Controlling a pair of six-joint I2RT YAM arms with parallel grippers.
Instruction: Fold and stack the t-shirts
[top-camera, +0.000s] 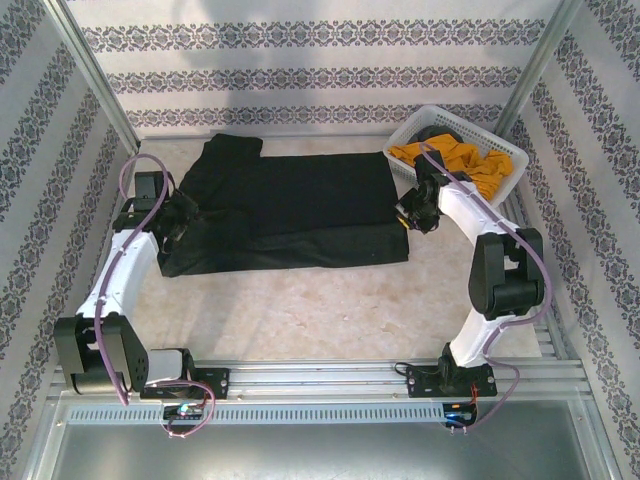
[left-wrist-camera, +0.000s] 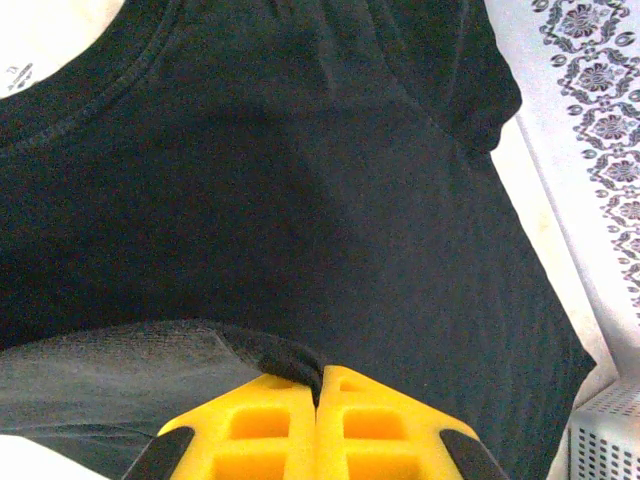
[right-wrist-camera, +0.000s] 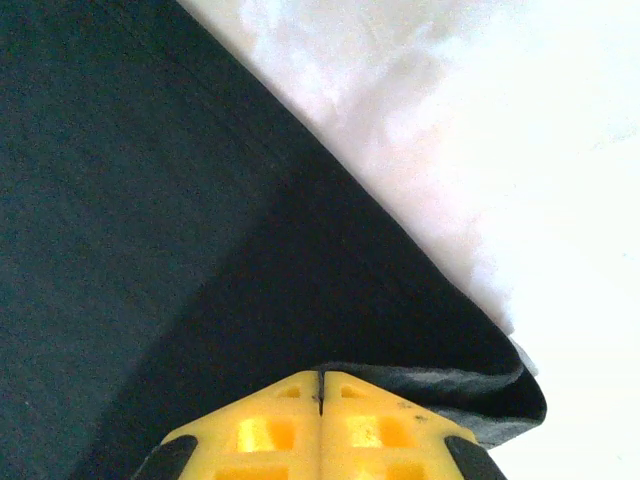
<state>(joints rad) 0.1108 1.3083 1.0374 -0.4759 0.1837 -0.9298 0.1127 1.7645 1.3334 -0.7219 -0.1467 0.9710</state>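
Observation:
The spread black cloth toward the collar (top-camera: 196, 191) (left-wrist-camera: 285, 290) is below and outward of my left gripper. My left gripper will next go down slightly outward and release the lifted fold onto it.
A large black t-shirt (top-camera: 290, 205) lies spread on the table, its near long edge folded over. My left gripper (top-camera: 183, 218) is at the shirt's left end, shut on a lifted fold of the black cloth (left-wrist-camera: 270, 355); the collar seam (left-wrist-camera: 90, 110) shows at upper left in the left wrist view. My right gripper (top-camera: 410, 213) is at the shirt's right end, shut on the black hem (right-wrist-camera: 440, 385). A mustard-orange t-shirt (top-camera: 462, 160) lies crumpled in the basket at the back right.
The white lattice basket (top-camera: 404, 139) stands at the back right, just behind my right gripper; its corner (left-wrist-camera: 610, 440) shows in the left wrist view. Patterned walls close in the left, back and right. Bare pale tabletop (top-camera: 320, 310) lies between the shirt and the arm bases.

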